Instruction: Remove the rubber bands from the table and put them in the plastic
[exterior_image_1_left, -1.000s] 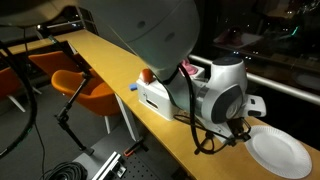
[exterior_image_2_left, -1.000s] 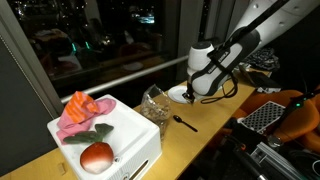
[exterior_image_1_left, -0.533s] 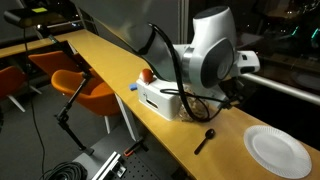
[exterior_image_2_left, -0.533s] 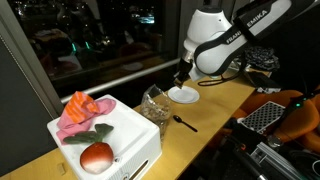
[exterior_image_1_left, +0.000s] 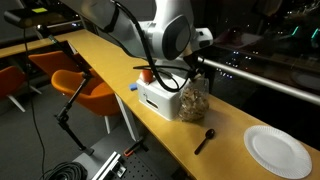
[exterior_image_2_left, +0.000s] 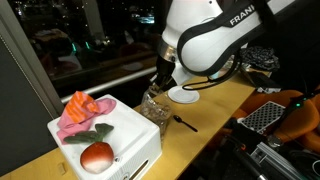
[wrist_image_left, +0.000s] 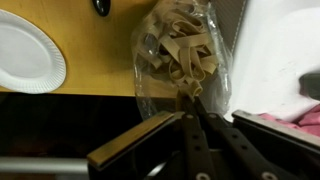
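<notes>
The tan rubber band already hangs over the bag's open top (exterior_image_1_left: 197, 91) (wrist_image_left: 179, 93), so the robot's gripper will next lower slightly and spread its fingers to let go of the rubber band.
The clear plastic bag (wrist_image_left: 180, 50) holds a tan tangle of rubber bands and stands on the light-wood table (exterior_image_1_left: 100, 60) against the white box; it shows in both exterior views (exterior_image_1_left: 193, 100) (exterior_image_2_left: 155, 104). My gripper (wrist_image_left: 192, 101) hangs right above the bag's open top (exterior_image_2_left: 160, 86). Its fingers are shut on a tan rubber band (wrist_image_left: 189, 90) that sticks out at the tips, over the bag. No loose rubber bands show on the table top.
A white box (exterior_image_1_left: 157, 96) (exterior_image_2_left: 118, 132) with a red plush radish and pink-orange cloth stands beside the bag. A black spoon (exterior_image_1_left: 204, 139) (exterior_image_2_left: 185, 122) lies on the table. A round white plate (exterior_image_1_left: 278, 152) (wrist_image_left: 28, 50) sits further along. Orange chairs (exterior_image_1_left: 85, 85) stand beside the table.
The arm has swung away from the white plate, past the spoon, to above the plastic bag next to the white box.
</notes>
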